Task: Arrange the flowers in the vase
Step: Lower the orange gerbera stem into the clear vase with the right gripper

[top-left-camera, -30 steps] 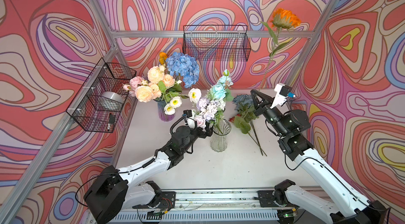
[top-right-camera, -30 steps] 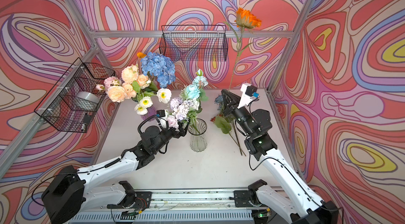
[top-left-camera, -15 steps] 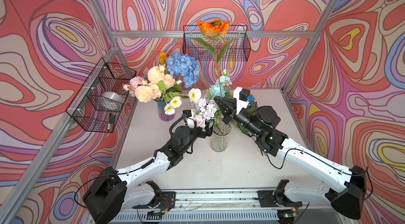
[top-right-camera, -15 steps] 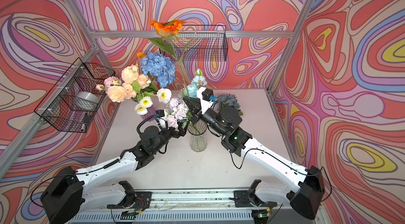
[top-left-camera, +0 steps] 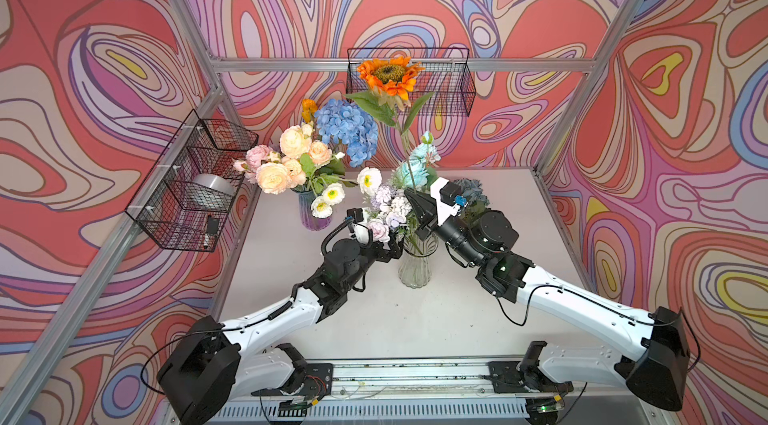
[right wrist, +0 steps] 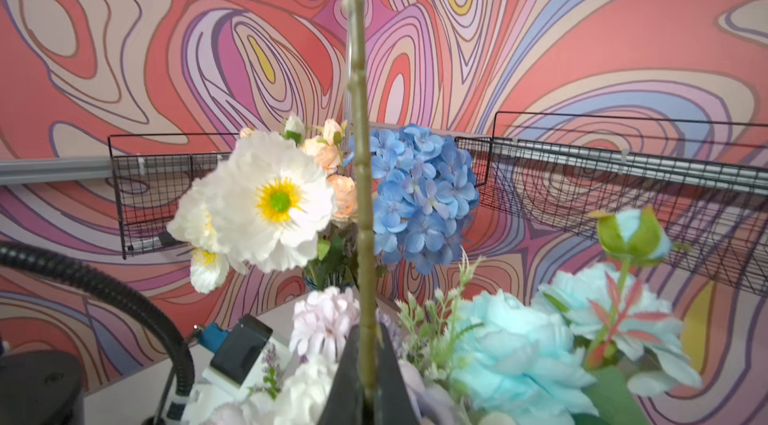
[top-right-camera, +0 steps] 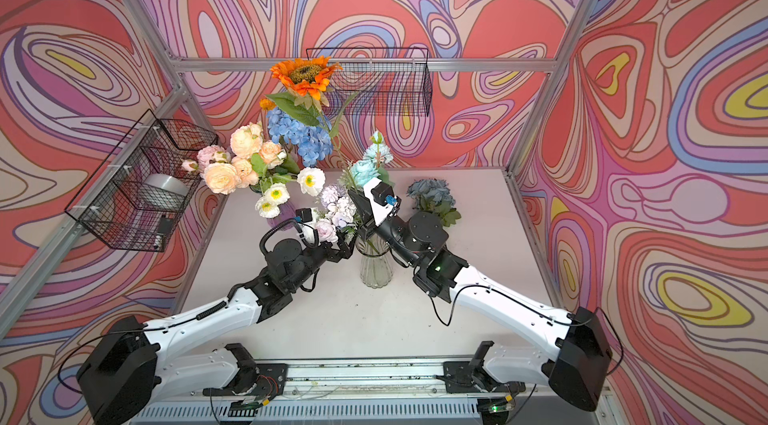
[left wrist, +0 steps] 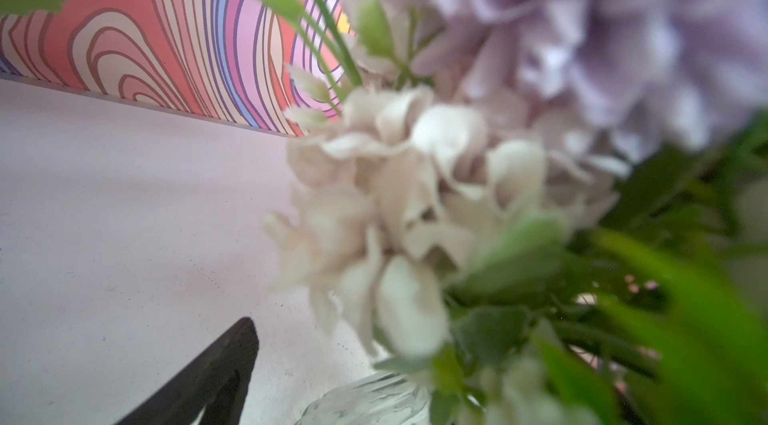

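Note:
The glass vase's opening [top-left-camera: 424, 242] lies below my right gripper, so my right gripper next lowers the sunflower stem into the opening's side away from the lilac blooms and releases it.
A clear glass vase [top-left-camera: 413, 267] [top-right-camera: 376, 267] stands mid-table, holding lilac-pink flowers [top-left-camera: 390, 207] [left wrist: 415, 194] and teal roses [top-left-camera: 415, 171] [right wrist: 515, 344]. My right gripper [top-left-camera: 415, 205] [top-right-camera: 358, 205] [right wrist: 368, 360] is shut on the stem [right wrist: 361, 194] of an orange-red sunflower [top-left-camera: 388, 76] [top-right-camera: 303, 78], which stands almost upright just above the vase mouth. My left gripper [top-left-camera: 394, 247] [top-right-camera: 347, 246] is open beside the vase rim [left wrist: 374, 398] under the lilac blooms. Only one of its fingers [left wrist: 216, 377] shows in the left wrist view.
A purple vase [top-left-camera: 313, 213] at the back left holds peach roses [top-left-camera: 274, 175], white poppies [right wrist: 274, 198] and a blue hydrangea [top-left-camera: 347, 130] [right wrist: 419, 198]. A grey-blue bunch [top-left-camera: 469, 190] [top-right-camera: 430, 194] lies behind my right arm. Wire baskets [top-left-camera: 191, 182] [top-left-camera: 444, 82] hang on the walls.
My right arm has swung left from the right wall, carrying the sunflower to just above the clear vase. The left arm has not moved.

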Motion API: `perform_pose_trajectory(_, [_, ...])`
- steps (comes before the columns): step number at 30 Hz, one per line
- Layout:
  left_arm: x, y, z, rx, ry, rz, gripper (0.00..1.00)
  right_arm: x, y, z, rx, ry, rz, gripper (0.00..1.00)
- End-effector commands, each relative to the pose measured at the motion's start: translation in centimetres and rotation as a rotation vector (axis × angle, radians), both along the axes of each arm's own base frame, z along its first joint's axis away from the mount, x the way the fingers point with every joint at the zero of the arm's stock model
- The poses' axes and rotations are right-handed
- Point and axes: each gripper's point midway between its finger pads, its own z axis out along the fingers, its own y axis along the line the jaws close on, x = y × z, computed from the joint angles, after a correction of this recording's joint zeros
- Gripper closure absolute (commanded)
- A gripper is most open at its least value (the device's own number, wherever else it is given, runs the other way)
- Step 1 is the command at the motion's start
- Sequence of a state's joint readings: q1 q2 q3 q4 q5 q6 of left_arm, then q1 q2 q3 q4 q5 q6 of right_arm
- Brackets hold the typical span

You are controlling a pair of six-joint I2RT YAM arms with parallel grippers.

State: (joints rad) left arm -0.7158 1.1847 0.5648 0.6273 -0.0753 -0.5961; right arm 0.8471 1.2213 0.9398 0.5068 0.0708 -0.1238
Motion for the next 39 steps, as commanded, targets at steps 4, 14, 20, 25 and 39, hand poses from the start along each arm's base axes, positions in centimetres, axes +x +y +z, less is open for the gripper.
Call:
perform_pose_trajectory(4, [0.2, 0.1, 1.4, -0.028, -0.016, 0.001, 0.0, 0.4, -2.9, -1.9, 0.1, 0.036, -0.114, 1.0])
perform_pose_trajectory(14, [0.2, -0.2, 1.5, -0.034, -0.016, -0.01, 0.0, 2.2, -5.0, -6.4, 0.252, 0.172, -0.241, 1.0])
perform_pose_trajectory(20, [0.1, -0.1, 1.5, -0.034, -0.018, -0.011, 0.0, 3.2, -5.0, -9.0, 0.275, 0.249, -0.278, 1.0])
perform_pose_trajectory(25, [0.1, -0.1, 1.1, -0.031, -0.013, -0.008, 0.0, 3.5, -4.4, -11.2, 0.235, 0.326, -0.275, 1.0])
perform_pose_trajectory(39, [0.1, -0.1, 1.2, -0.036, -0.013, -0.01, 0.0, 3.1, -5.0, -13.1, 0.185, 0.385, -0.294, 0.77])
